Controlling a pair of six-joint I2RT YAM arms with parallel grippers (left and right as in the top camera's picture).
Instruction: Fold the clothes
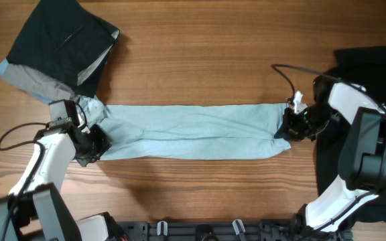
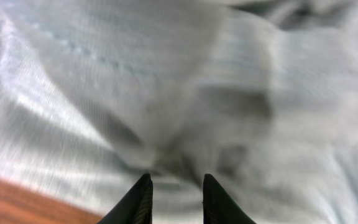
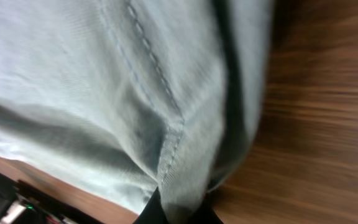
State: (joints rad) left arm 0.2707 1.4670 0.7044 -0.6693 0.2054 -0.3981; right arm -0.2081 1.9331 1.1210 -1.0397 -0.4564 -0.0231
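Note:
The T-shirt lies long and narrow with its end pinched, so my right gripper needs to lift, carry that end over onto the T-shirt's middle [image 1: 196, 129] and release it.
A pale light-blue T-shirt [image 1: 193, 130] lies folded into a long narrow strip across the middle of the wooden table [image 1: 200, 60]. My left gripper [image 1: 94, 144] sits at the strip's left end. In the left wrist view its fingers [image 2: 176, 180] stand a little apart over rumpled fabric [image 2: 185, 93], with nothing pinched between them. My right gripper [image 1: 288, 127] is at the strip's right end. It is shut on a hemmed fold of the shirt [image 3: 166, 124], which bulges out between the fingertips [image 3: 179, 208].
A pile of black and grey clothes [image 1: 62, 47] lies at the back left corner, touching the shirt's left end. A black garment [image 1: 374, 67] lies at the right edge under the right arm. A black rail [image 1: 200, 231] runs along the front edge.

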